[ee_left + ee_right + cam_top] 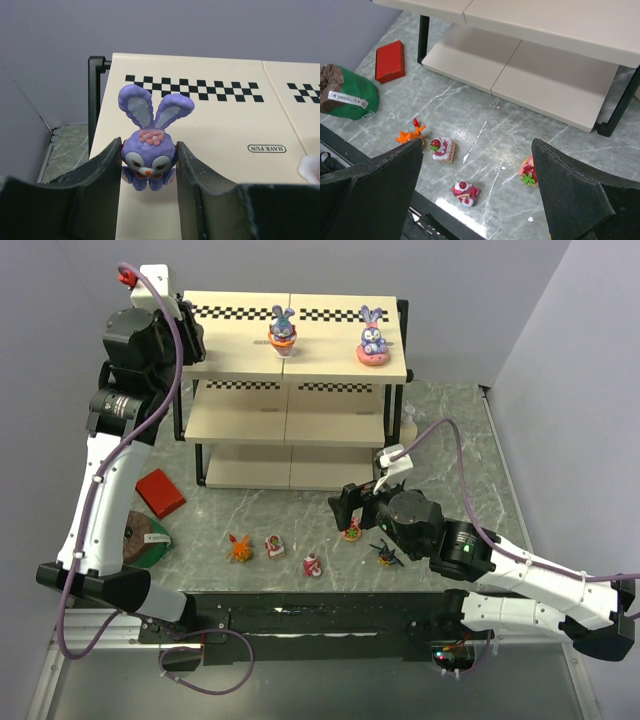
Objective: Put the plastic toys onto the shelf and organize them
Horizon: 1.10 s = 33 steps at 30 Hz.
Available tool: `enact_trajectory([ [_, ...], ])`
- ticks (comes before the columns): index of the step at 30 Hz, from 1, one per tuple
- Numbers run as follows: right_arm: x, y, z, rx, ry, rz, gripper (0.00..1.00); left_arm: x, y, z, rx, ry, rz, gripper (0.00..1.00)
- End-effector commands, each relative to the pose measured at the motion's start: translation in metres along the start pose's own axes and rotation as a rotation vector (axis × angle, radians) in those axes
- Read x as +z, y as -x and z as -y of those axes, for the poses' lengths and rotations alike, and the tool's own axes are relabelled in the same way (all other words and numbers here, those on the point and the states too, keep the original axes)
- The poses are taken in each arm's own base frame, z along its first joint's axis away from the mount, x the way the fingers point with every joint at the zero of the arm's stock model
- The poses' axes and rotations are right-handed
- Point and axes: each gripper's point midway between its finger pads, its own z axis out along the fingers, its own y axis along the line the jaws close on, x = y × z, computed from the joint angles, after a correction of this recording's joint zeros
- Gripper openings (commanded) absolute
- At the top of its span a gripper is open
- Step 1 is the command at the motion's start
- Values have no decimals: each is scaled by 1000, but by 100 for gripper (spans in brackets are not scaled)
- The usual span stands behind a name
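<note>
My left gripper should lower the third bunny's hovering feet down onto the bare end of the shelf's top board and let go, because that end is just below the gripper.
The shelf [330, 360] stands at the back. Two purple-blue bunnies [283, 330] [373, 337] stand on its top board. My left gripper [148, 167] is shut on a third bunny [148, 150] and holds it just above the left end of the top board [225, 125]; in the top view the gripper [190, 338] hides this bunny. My right gripper [477, 145] is open and empty above the table. Below it lie the orange spiky creature [410, 135] and three red-pink figures [441, 149] [465, 192] [528, 172]. The dark blue-yellow winged one [386, 554] lies beside the right gripper [352, 508].
A red block [160, 492] and a green pouch [145, 540] lie at the left of the table, in front of the shelf's left end. A cream bottle [408, 418] stands by the shelf's right side. The shelf's middle and bottom boards hold nothing that I can see.
</note>
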Motion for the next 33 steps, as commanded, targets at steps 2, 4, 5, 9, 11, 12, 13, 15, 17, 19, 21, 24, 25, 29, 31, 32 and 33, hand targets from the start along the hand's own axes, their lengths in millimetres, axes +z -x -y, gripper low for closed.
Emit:
enact_trajectory([
  [2,-2,20,-5,43,10,35,95,2,6,1,11,-13,27,1],
  [4,-2,18,-5,38,9,29,95,4,2,-1,13,0,18,1],
  [5,-1,20,-6,40,10,31,95,5,1,-2,12,4,13,1],
  [9,-2,20,-5,43,6,30,95,8,-6,-1,21,1,0,2],
  [11,-3,18,-5,49,6,27,95,9,-8,-1,24,0,-7,2],
  [12,-3,18,-4,50,5,26,95,11,-11,-1,25,-1,-14,3],
  [13,-3,17,-4,49,5,25,95,11,-13,0,22,-4,-17,3],
  [15,-3,17,-3,53,4,24,95,12,-14,0,21,-7,-18,4],
  [17,-3,17,-2,54,-1,22,95,12,-16,0,18,-7,-16,4],
  [19,-3,17,-2,54,-1,22,95,11,-17,0,18,-9,-13,7],
  [21,-3,16,-2,56,-3,21,95,12,-22,0,20,-7,-19,9],
  [24,-3,15,-2,54,-3,18,95,11,-26,-4,22,11,-15,14],
  [25,-2,14,-2,51,-5,16,95,9,-22,-4,20,7,6,18],
  [29,-1,13,-3,50,-5,12,95,1,-19,-3,18,-9,48,25],
  [31,0,12,-3,45,-6,7,95,-6,-23,-2,23,-23,60,29],
  [32,0,12,-3,49,-7,9,95,-7,-19,-1,23,-33,82,30],
  [33,1,11,-4,48,-7,8,95,-11,-20,0,28,-44,86,31],
])
